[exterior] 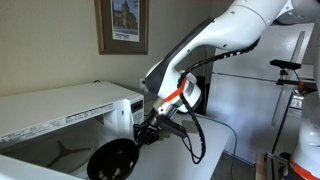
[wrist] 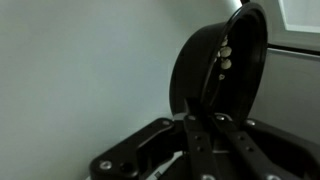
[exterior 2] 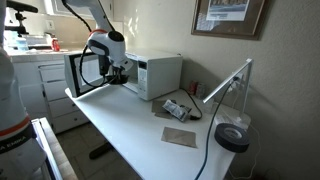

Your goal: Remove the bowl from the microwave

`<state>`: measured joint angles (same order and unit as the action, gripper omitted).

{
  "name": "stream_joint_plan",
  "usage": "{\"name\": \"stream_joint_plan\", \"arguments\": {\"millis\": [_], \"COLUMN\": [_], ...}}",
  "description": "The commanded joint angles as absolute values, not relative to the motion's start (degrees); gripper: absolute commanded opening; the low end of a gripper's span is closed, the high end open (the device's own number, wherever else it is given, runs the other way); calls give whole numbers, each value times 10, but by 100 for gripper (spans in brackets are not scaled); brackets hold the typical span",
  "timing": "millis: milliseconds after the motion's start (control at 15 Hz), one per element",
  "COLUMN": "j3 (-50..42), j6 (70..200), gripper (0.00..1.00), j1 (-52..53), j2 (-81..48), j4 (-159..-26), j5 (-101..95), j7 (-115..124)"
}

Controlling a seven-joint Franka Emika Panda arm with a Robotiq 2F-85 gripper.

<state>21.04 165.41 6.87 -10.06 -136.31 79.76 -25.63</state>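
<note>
The bowl [exterior: 110, 159] should next be pulled back, lowered and released by my gripper on the clear tabletop in front of the microwave. That spot is below and back from my gripper.
The glossy black bowl [exterior: 110, 159] hangs tilted on edge in front of the white microwave [exterior: 70, 108], held by its rim. My gripper [exterior: 141, 136] is shut on that rim, outside the microwave and above the white table. In the wrist view the bowl [wrist: 215, 62] stands upright on edge between my closed fingers [wrist: 200, 110]. In an exterior view the gripper [exterior 2: 116, 72] sits by the microwave [exterior 2: 150, 72] and its open door [exterior 2: 84, 70]; the bowl there is hard to make out.
A white table [exterior 2: 140, 130] carries a small box [exterior 2: 177, 108], a flat brown pad [exterior 2: 180, 137] and a desk lamp [exterior 2: 232, 135]. A framed picture [exterior: 122, 25] hangs on the wall. A cabinet counter [exterior 2: 35, 50] stands behind.
</note>
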Motion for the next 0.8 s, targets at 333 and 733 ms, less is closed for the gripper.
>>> {"name": "stream_joint_plan", "arguments": {"millis": [333, 733], "j3": [175, 144], "j6": [1600, 1588], "gripper": [2, 2], "j1": [16, -14], "j2": [-14, -23], "j4": [-1494, -1527], "j5": [817, 797], "j7": [-335, -366]}}
